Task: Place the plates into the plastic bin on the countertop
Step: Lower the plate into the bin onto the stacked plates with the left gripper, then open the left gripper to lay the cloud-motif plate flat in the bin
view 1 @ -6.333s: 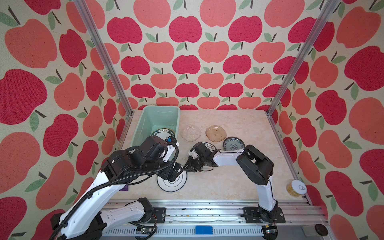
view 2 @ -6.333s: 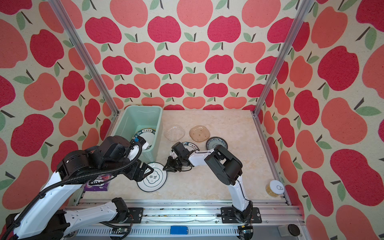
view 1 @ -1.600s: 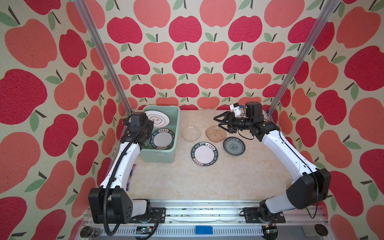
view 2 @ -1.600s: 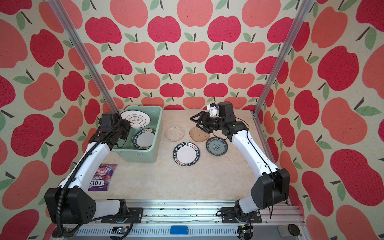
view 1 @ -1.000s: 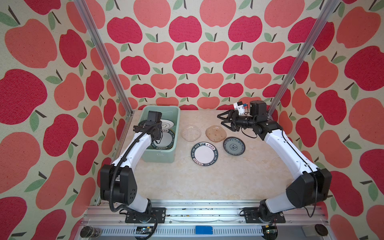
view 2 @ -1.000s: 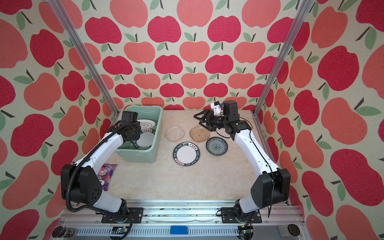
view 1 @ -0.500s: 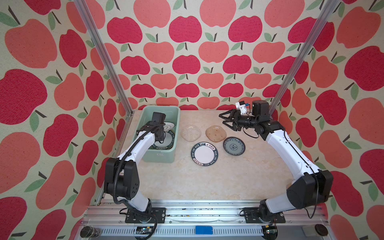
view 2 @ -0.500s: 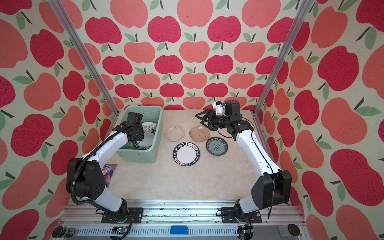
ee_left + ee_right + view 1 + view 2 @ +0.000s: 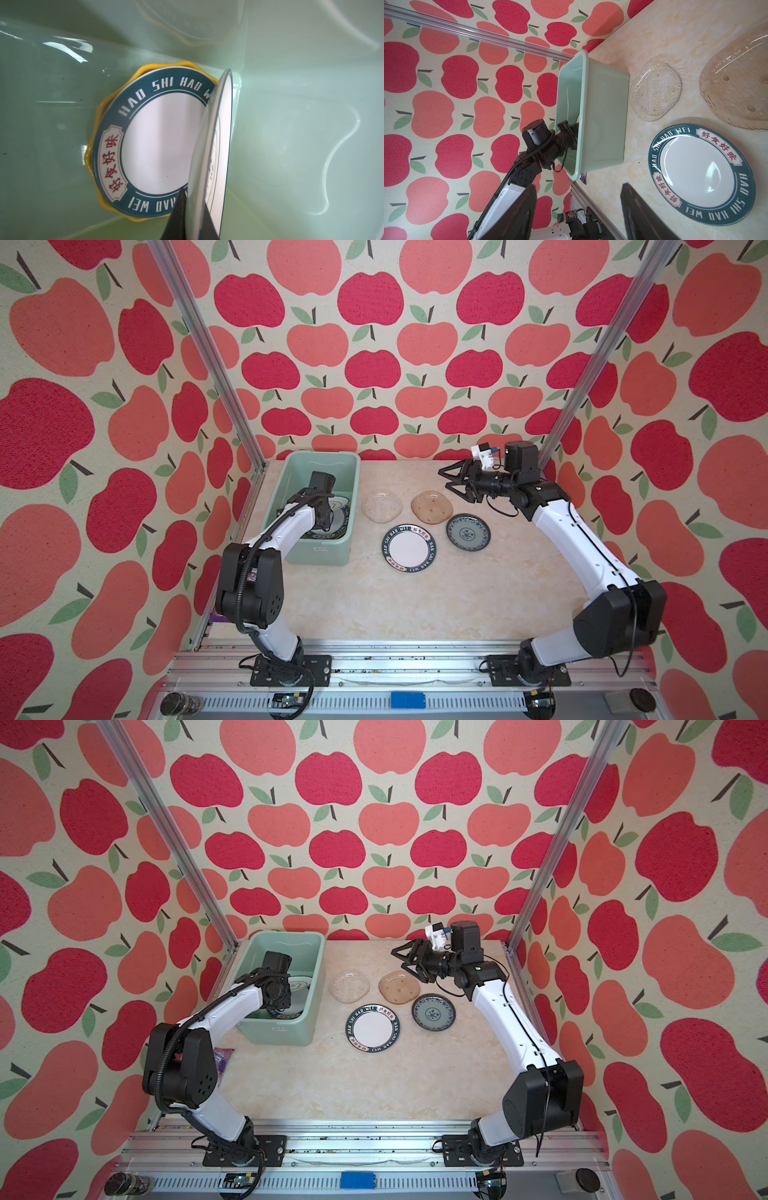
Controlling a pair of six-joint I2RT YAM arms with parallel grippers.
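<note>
The lettered-rim plate [image 9: 164,138] lies flat below my left gripper. Next, the emblem plate [image 9: 212,145] goes down onto it inside the bin, and my left gripper releases the emblem plate's rim there.
The mint-green plastic bin [image 9: 309,558] stands at the back left of the countertop [image 9: 374,605]. My left gripper [image 9: 195,220] is inside it, shut on the rim of a white emblem plate [image 9: 212,145] held on edge. Under it a white lettered-rim plate [image 9: 158,143] lies on a yellow scalloped plate [image 9: 97,116]. Outside the bin lie a clear glass plate [image 9: 381,506], an amber glass plate [image 9: 432,507], a second lettered-rim plate [image 9: 409,548] and a grey-blue plate [image 9: 468,531]. My right gripper [image 9: 451,485] hangs open and empty, above the back of the countertop beside the amber plate.
Aluminium rails [image 9: 374,655] frame the countertop, with apple-patterned walls close on three sides. A purple packet [image 9: 222,1056] lies at the left edge behind my left arm. A small dark jar [image 9: 178,705] sits on the front rail at the left.
My left gripper has carried the emblem plate from over the bin's back down into it, towards its front half. The right arm has moved away to the back right and stays open.
</note>
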